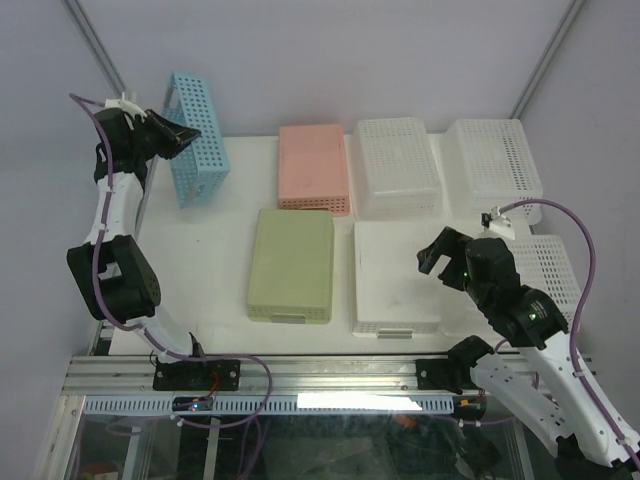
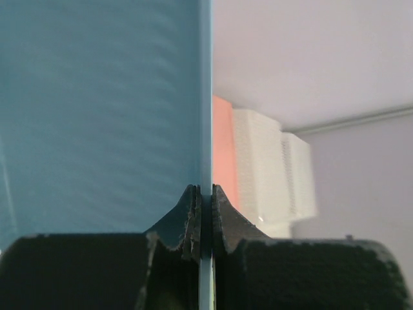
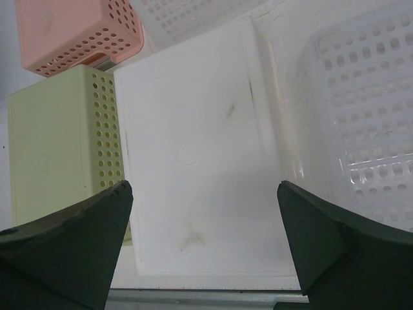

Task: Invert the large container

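The left gripper moves back and down toward the bare tabletop below it next, then releases the basket's upper side, since the basket's open side faces sideways.
The large container [image 1: 200,140], a blue perforated basket, is held up in the air, tipped on its side, over the back left of the table. My left gripper [image 1: 176,131] is shut on its upper wall. In the left wrist view the two black fingers [image 2: 193,216] pinch the thin blue wall [image 2: 205,129] edge-on, and the blue face [image 2: 97,116] fills the left half. My right gripper [image 1: 447,257] hovers open over an upturned white container [image 1: 395,280]. Nothing sits between its fingers [image 3: 97,219] in the right wrist view, where the gripper [image 3: 203,187] looks down on the white base [image 3: 193,155].
A pink container [image 1: 314,168] and a green one [image 1: 292,265] lie bottom-up in the middle. White perforated baskets [image 1: 398,165] [image 1: 492,155] sit at the back right, and another [image 1: 555,275] lies beside the right arm. The metal rail [image 1: 300,372] runs along the near edge.
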